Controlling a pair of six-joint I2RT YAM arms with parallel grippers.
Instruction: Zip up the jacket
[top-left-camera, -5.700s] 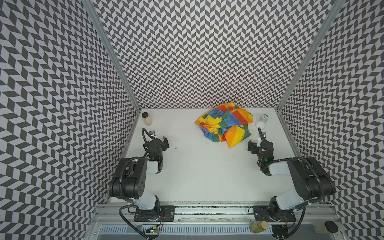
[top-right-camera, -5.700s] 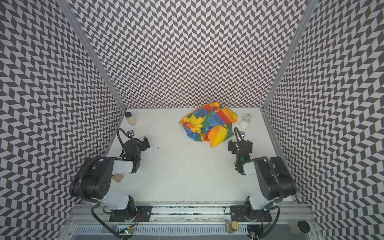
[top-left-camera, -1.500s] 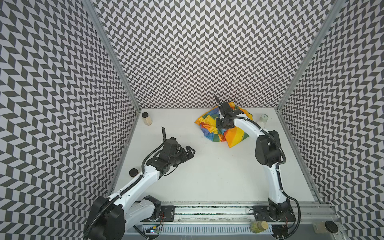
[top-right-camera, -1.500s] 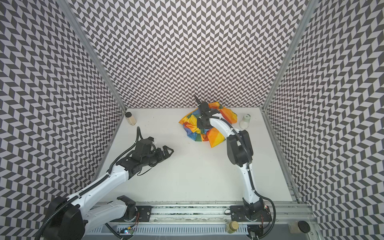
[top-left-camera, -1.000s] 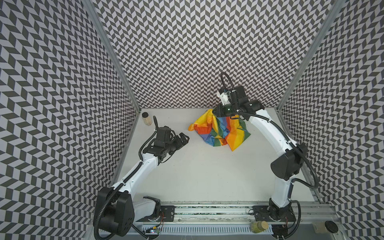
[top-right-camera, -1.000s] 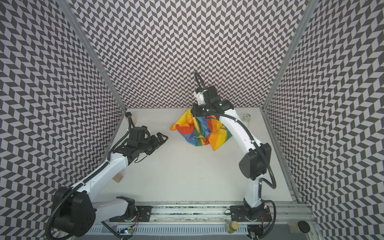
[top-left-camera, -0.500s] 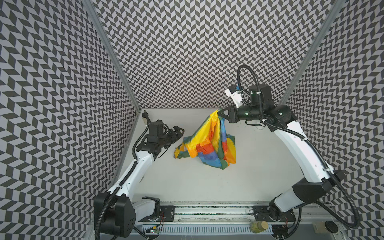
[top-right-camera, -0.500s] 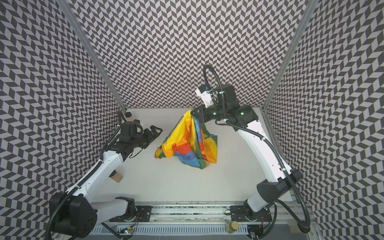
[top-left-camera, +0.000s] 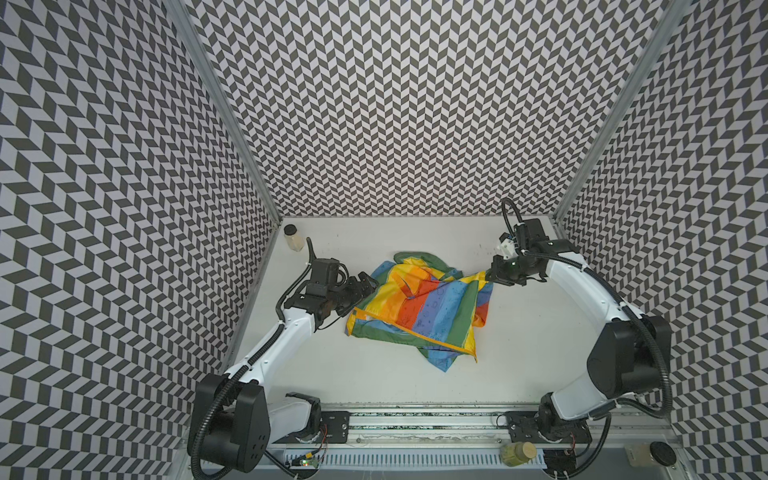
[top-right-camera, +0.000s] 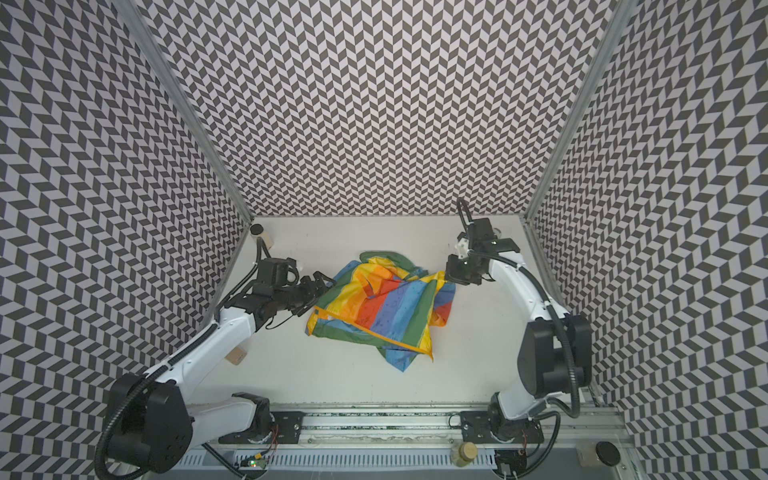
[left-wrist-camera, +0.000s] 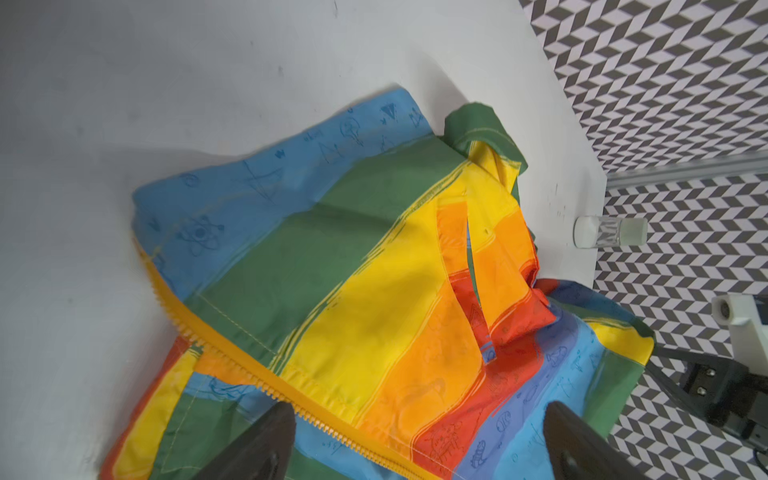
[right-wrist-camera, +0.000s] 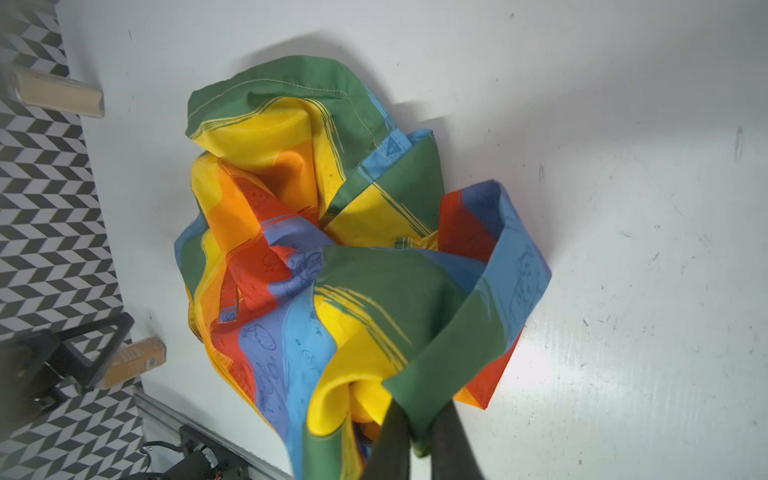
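The left gripper comes down onto the jacket's blue-green corner (left-wrist-camera: 156, 224) at the end of the zipper strip (left-wrist-camera: 232, 357) next, since that corner lies below its open fingers.
The rainbow-striped jacket (top-left-camera: 419, 307) (top-right-camera: 374, 307) lies crumpled and partly spread on the middle of the white table. Its orange-yellow zipper strip (left-wrist-camera: 232, 357) runs along the edge of a front panel. My left gripper (top-left-camera: 370, 282) (top-right-camera: 324, 284) is open at the jacket's left edge; in the left wrist view its two dark fingers (left-wrist-camera: 266, 440) stand wide apart above the zipper strip and the fabric, holding nothing. My right gripper (top-left-camera: 490, 275) (top-right-camera: 446, 276) (right-wrist-camera: 419, 419) is shut on a green fold at the jacket's right corner, which is pulled slightly up off the table.
A small jar (top-left-camera: 292, 237) (top-right-camera: 261, 235) stands at the table's back left corner. A clear vial (left-wrist-camera: 609, 232) stands near the back right wall. A tan jar with a dark lid stands by the left wall. Patterned walls close three sides.
The right gripper has come down and to the right with the jacket, which hung before and now lies spread on the table. The left gripper has moved up to the jacket's left edge.
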